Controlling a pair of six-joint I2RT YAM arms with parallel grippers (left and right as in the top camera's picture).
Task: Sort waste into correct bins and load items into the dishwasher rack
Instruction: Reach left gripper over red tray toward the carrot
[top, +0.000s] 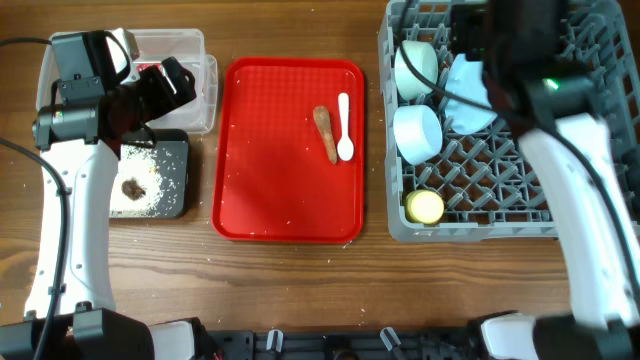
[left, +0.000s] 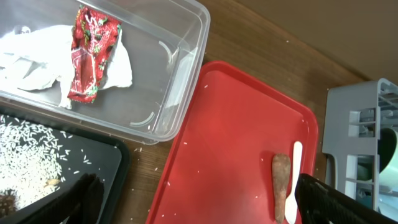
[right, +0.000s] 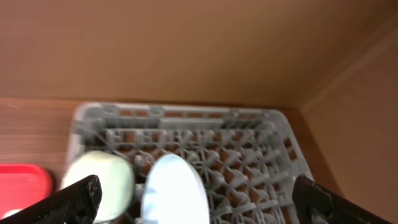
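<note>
My left gripper goes to the right in the overhead view and down onto the brown carrot's middle (top: 325, 135) next. That waste still lies on the red tray (top: 270, 160).
The red-and-white wrapper (left: 90, 53) with white tissue lies in the clear tub (top: 195, 45). Rice (left: 31, 152) and a small brown lump (top: 132, 187) lie in the black tray (top: 178, 190). A brown carrot (top: 326, 133) and the white spoon (top: 344, 125) lie on the red tray (top: 270, 160). The grey rack (top: 500, 190) holds two bowls (top: 415, 65) (top: 418, 132), the upright plate (top: 468, 95) and the yellow cup (top: 425, 206). My left gripper (top: 172, 82) is open and empty above the tub's edge. My right gripper (top: 470, 35) is open and empty above the plate (right: 174, 190).
Loose rice grains are scattered on the red tray (left: 249, 124) and on the wood beside it. The rack (right: 249, 146) stands against a brown wall at the table's right end. The rack's corner (left: 360, 124) shows in the left wrist view.
</note>
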